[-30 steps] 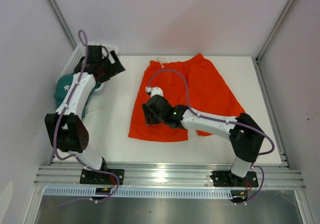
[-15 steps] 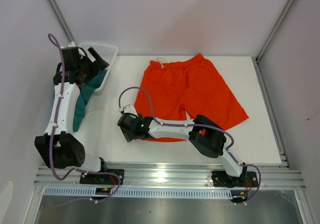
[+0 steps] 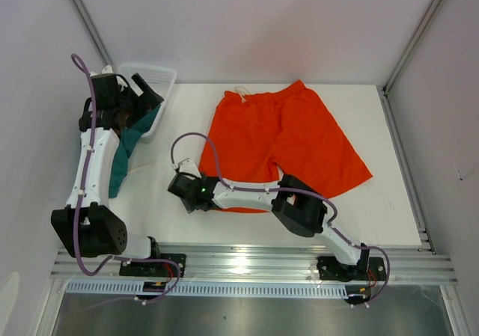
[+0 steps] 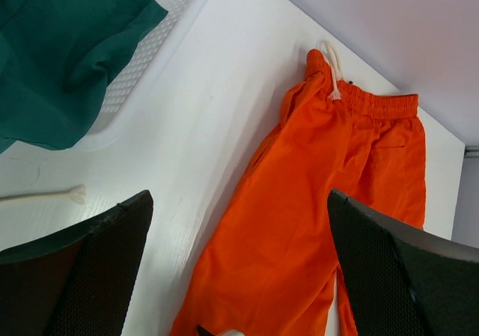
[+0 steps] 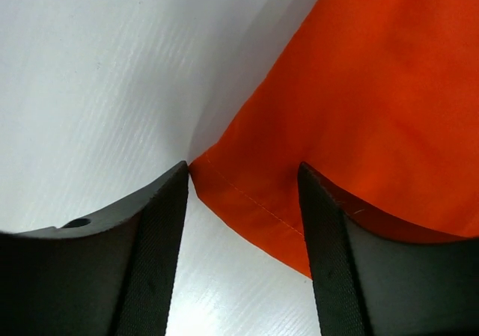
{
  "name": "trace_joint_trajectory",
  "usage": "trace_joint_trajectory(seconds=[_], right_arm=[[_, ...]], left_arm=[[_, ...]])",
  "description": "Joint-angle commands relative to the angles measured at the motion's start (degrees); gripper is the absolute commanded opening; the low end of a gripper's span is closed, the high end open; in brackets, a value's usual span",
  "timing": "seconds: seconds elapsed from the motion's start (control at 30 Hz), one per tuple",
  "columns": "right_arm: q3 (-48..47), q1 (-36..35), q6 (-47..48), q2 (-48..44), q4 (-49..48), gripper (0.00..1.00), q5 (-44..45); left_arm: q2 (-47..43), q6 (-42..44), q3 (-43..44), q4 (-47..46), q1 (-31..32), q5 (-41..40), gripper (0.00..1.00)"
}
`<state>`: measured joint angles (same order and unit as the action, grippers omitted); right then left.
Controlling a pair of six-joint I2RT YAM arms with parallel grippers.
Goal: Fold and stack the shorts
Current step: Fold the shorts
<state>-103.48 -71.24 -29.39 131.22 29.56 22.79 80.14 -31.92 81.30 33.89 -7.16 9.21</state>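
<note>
The orange waistband's exposed basket-side corner (image 3: pixel 227 95) is below my left gripper and to its right in the top view. My left gripper will come down onto it next, across from the basket (image 3: pixel 162 75).
The orange shorts (image 3: pixel 288 138) lie spread flat mid-table, waistband and white drawstring (image 4: pixel 330 65) at the far side. My right gripper (image 3: pixel 187 195) reaches across to their near-left hem corner (image 5: pixel 247 194). It is open, its jaws low on the table on either side of that corner. The dark teal shorts (image 3: pixel 121 160) hang out of the white basket (image 3: pixel 162 75) at the far left. My left gripper (image 3: pixel 146 99) hovers above the basket, wide open and empty. In the left wrist view the teal shorts (image 4: pixel 60 52) lie at the top left.
A white cord end (image 4: pixel 71 194) lies on the table beside the teal fabric. The basket's mesh rim (image 4: pixel 146 48) sits against the left wall. Aluminium rails run along the near edge (image 3: pixel 247 265), and walls close in left, right and behind.
My right arm has swung left from the middle of the orange shorts to their near-left hem corner. The left arm drew back over the basket, then held still.
</note>
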Motion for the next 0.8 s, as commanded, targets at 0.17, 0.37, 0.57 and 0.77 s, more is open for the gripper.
trace_joint_trajectory(seconds=[0.17,0.37,0.57,0.77], right_arm=[[-1.5,-1.0,0.0,0.7,2.7,0.18,3.6],[15.5,-4.4,2.6,-11.4,-3.9,0.06,6.2],[34.3,-9.0,1.2,-27.2,-6.7,0.01,3.8],[48.4,-13.6,-0.7,-42.8,-12.4,0.0,-0.1]], left_arm=[[-1.7,0.2,-2.5,-2.8,-0.3,1.1,0.99],[-1.7,-0.8,-6.0,-4.8,1.5,0.6,0.99],[0.4,-1.9,-8.6,-7.3,7.0,0.6,0.99],[4.7,-3.8,-10.9,-11.4,14.9,0.0,0.99]])
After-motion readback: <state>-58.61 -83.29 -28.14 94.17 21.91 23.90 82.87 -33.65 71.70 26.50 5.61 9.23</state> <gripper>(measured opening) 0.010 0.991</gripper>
